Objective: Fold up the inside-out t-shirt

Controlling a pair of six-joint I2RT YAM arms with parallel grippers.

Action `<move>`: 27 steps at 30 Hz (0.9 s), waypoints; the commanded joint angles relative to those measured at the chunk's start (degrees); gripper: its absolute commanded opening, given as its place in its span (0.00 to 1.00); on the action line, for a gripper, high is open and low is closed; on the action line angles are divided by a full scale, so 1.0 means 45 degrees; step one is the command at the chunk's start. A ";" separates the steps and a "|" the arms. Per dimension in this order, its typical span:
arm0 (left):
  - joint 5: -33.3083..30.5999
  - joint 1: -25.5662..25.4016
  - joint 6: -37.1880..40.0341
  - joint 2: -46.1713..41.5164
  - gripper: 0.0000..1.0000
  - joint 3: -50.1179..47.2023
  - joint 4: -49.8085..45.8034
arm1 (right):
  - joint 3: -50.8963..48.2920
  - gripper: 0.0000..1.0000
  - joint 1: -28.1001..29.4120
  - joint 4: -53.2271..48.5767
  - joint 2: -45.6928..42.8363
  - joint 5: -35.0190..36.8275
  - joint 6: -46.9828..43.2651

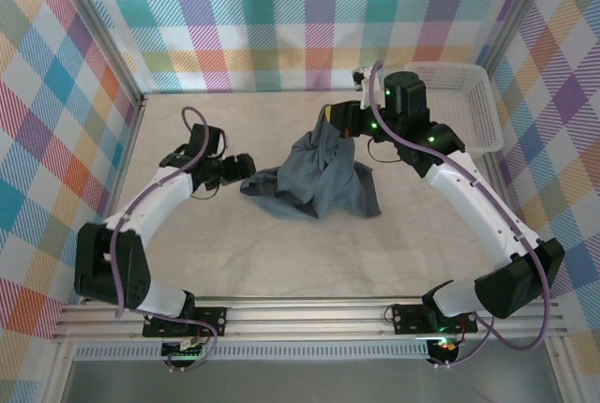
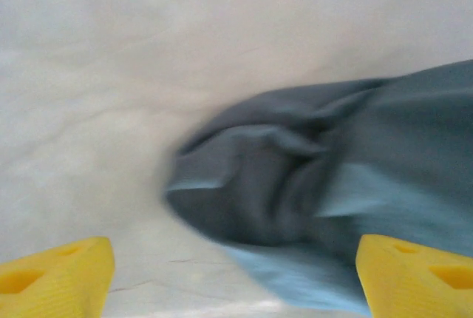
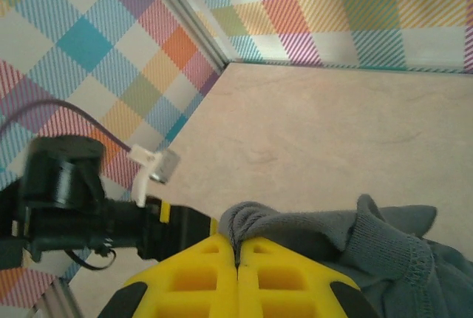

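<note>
The robot's right gripper will carry the raised fold [image 1: 324, 122] [image 3: 250, 223] well down and back toward its own base before it lets go of the cloth, because the fold is still held high above the table.
The inside-out t-shirt [image 1: 314, 178] is a crumpled slate-grey heap in the middle of the table. My right gripper [image 1: 336, 122] is shut on a fold at the heap's far edge and holds that part raised. In the right wrist view the yellow fingers [image 3: 214, 281] pinch the bunched cloth [image 3: 332, 237] at their tips. My left gripper [image 1: 246, 169] is at the heap's left edge. In the blurred left wrist view its yellow fingers [image 2: 55, 277] stand wide apart and open. The shirt [image 2: 295, 185] lies just ahead of them and reaches the right finger.
A white mesh basket [image 1: 469, 103] stands at the back right, beside the right arm. Checked walls enclose the cream table cover [image 1: 234, 253] on three sides. The left arm's black wrist [image 3: 74, 207] appears at the left of the right wrist view.
</note>
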 commanded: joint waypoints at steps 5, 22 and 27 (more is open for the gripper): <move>0.6038 -0.1498 -0.2128 0.1129 0.90 0.2271 0.2957 | -0.0548 0.00 -0.0008 0.1462 -0.0142 -0.2131 0.0622; 0.4911 -0.0915 -0.2284 0.2860 0.00 0.5087 0.1286 | -0.7783 0.00 0.0785 0.1327 -0.3924 -0.0825 -0.0560; 0.5591 -0.1034 -0.2448 0.2368 0.00 0.4995 0.2015 | -1.2264 0.01 0.2527 0.1523 -0.5112 0.0064 -0.0942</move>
